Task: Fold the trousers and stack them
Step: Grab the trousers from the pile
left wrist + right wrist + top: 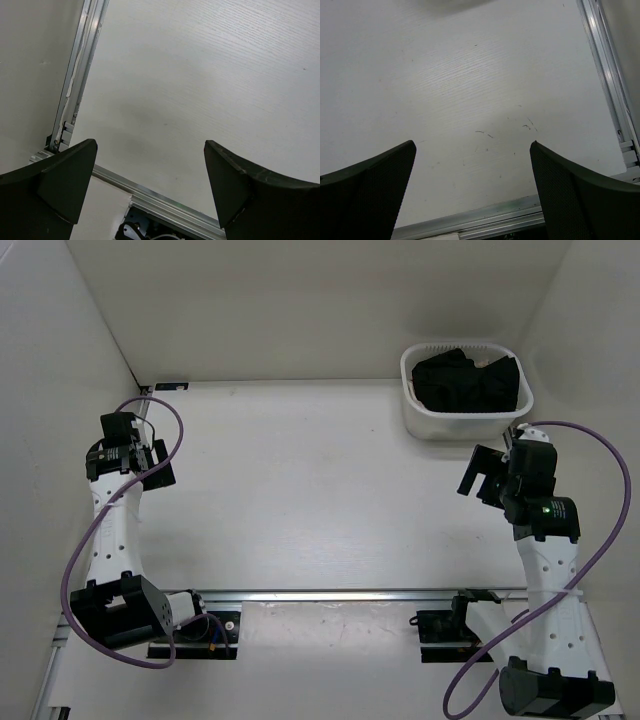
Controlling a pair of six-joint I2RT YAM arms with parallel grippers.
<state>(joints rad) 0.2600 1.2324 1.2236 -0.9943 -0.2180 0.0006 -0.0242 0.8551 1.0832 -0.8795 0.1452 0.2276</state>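
Note:
The bunched black trousers (474, 382) lie inside the basket, outward of my right gripper, so it should next move outward over the basket's rim, then down onto them.
The black trousers (468, 381) lie bunched up inside a white basket (414, 412) at the back right of the table, seen only in the top view. My left gripper (150, 466) hangs over the far left of the table, open and empty; its black fingers (65, 180) frame bare table in the left wrist view. My right gripper (484, 478) is open and empty just in front of the basket, a little to its right; its fingers (570, 190) show only bare table between them in the right wrist view.
White walls close in the table on the left, back and right. An aluminium rail (350, 594) runs along the near edge, with the arm bases in front of it. A rail also runs along the left wall (80, 75) and the right edge (607, 75).

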